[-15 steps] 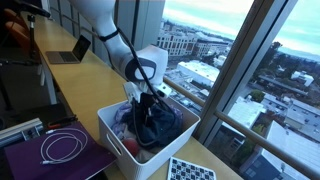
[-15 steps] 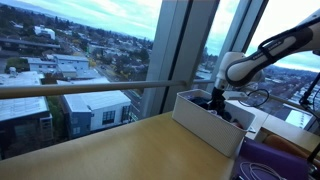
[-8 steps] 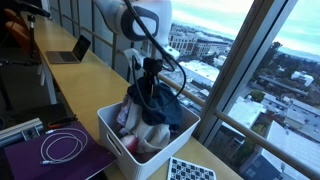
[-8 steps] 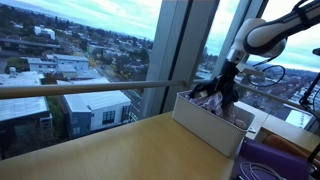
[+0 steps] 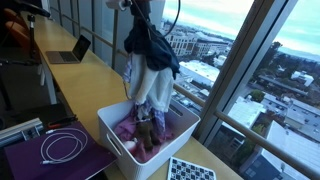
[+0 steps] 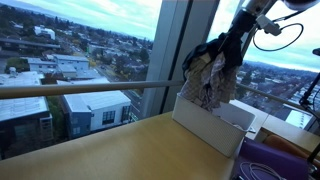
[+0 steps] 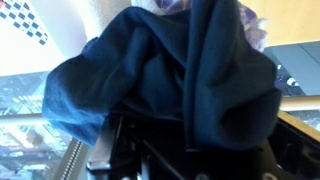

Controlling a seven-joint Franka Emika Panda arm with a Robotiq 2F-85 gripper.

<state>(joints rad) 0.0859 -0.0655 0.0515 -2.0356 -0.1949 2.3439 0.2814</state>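
I should next carry the bundle toward the laptop over the bare counter beside the bin and release it, since that wood lies on my gripper's laptop side.
A dark blue garment hangs high above the white bin, with a pale lavender and white cloth dangling below it down toward the bin. My gripper is at the top of the bundle, shut on the dark blue garment. In the wrist view the blue garment fills the picture above the black fingers at the bottom. Pink and white clothes still lie in the bin.
The bin stands on a long wooden counter along the window. A purple mat with a coiled white cable lies beside it, a checkered board in front, and a laptop farther down the counter.
The arm has risen well above the bin, pulling the dark blue garment and the pale cloth up out of it. The jaws closed fully during the lift.
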